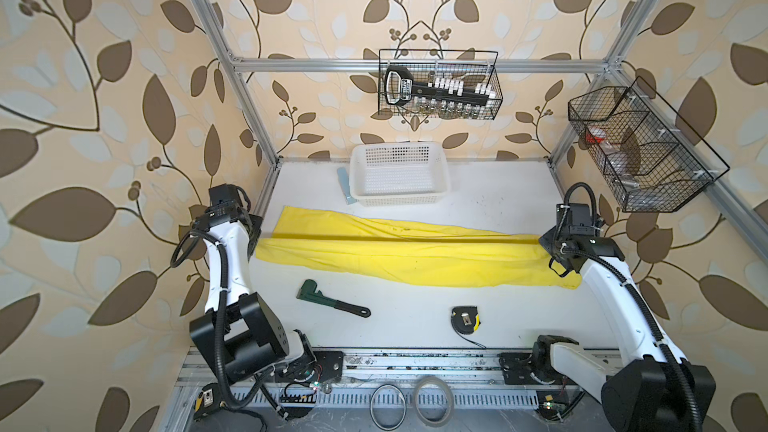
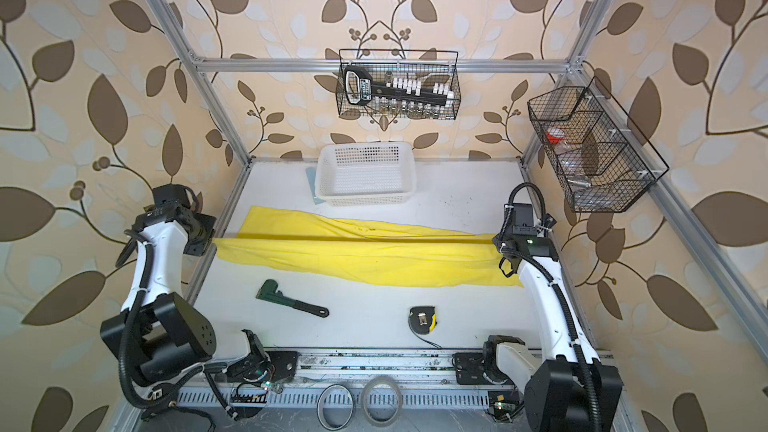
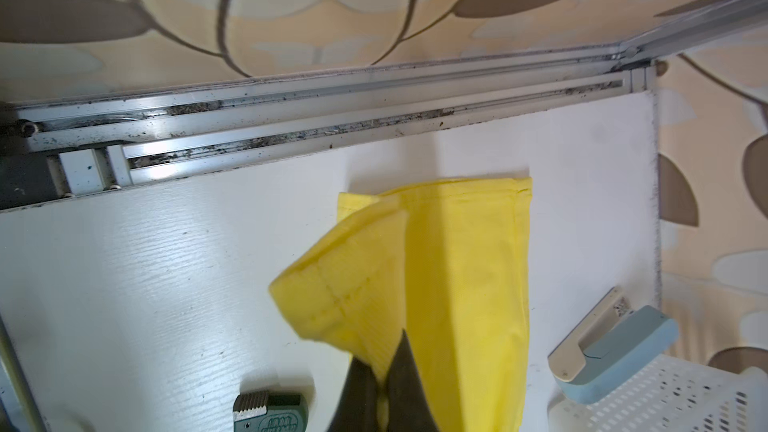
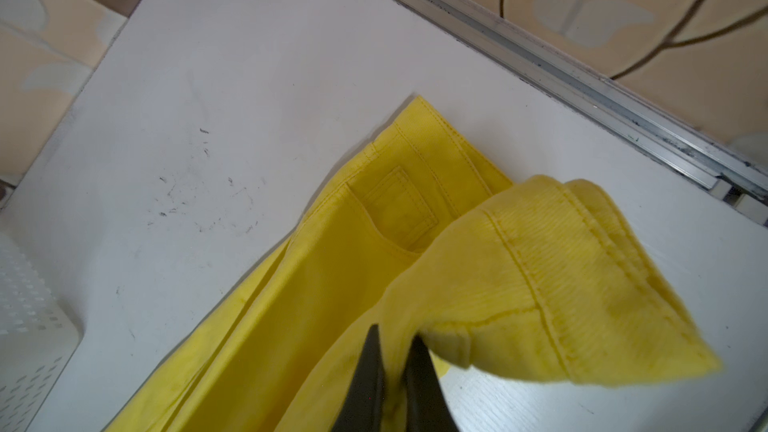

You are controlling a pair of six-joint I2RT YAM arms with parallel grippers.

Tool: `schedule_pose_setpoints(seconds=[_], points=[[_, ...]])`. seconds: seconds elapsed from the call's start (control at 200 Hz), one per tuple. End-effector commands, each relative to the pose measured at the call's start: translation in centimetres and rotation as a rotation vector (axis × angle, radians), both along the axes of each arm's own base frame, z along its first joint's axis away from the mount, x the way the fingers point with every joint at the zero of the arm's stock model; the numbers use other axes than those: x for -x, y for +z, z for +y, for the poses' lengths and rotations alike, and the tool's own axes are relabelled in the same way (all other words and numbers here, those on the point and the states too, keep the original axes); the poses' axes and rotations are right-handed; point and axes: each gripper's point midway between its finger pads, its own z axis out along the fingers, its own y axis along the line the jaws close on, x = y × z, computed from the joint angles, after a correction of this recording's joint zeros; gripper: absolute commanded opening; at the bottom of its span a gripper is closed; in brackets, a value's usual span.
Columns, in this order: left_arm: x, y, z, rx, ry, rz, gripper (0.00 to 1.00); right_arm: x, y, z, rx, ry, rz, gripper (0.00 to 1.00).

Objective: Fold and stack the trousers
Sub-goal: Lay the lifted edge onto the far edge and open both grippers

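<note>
The raised layer leaves the flat far waistband corner [image 4: 406, 129] uncovered, so my right gripper should move outward and down to lay the bunched fold over it and release it.
The yellow trousers [image 1: 395, 255] [image 2: 365, 261] lie stretched left to right across the white table, in front of the white basket [image 1: 399, 200] [image 2: 365, 200]. A taut raised edge runs between both grippers. My left gripper [image 3: 381, 351] [image 1: 262, 238] is shut on a lifted hem corner of the trousers [image 3: 465, 268] at the left end. My right gripper [image 4: 396, 332] [image 1: 540, 239] is shut on the waistband corner of the trousers [image 4: 332, 284] at the right end. A pocket and a belt loop lie flat below that corner.
A green pipe wrench [image 1: 328, 299] [image 3: 270, 413] and a black-and-yellow tape measure [image 1: 465, 317] lie in front of the trousers. A blue stapler-like tool [image 1: 344, 187] [image 3: 615, 347] sits left of the basket. Two black wire baskets [image 1: 440, 85] [image 1: 640, 151] hang on the frame.
</note>
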Motion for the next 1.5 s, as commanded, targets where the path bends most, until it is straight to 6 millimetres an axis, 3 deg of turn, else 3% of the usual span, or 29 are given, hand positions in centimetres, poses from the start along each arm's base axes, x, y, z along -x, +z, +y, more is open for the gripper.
schedule_pose_setpoints(seconds=[0.0, 0.205, 0.515, 1.02, 1.494], points=[[-2.3, 2.6, 2.5, -0.132, 0.059, -0.039, 0.0, -2.0, 2.6, -1.7, 0.082, -0.047, -0.081, 0.08], [-4.2, 1.8, 3.4, -0.164, 0.029, 0.023, 0.0, -3.3, 1.3, -2.4, 0.082, -0.05, -0.056, 0.08], [-6.3, -1.9, 2.9, -0.142, -0.062, 0.144, 0.04, -5.7, -1.4, -3.0, 0.072, -0.042, -0.006, 0.08], [-10.1, -7.1, 2.1, -0.099, -0.189, 0.256, 0.1, -7.8, -5.8, -3.5, 0.071, -0.026, 0.087, 0.09], [-12.7, -8.5, 1.8, -0.086, -0.239, 0.261, 0.13, -9.2, -7.9, -3.8, 0.066, -0.027, 0.13, 0.13]])
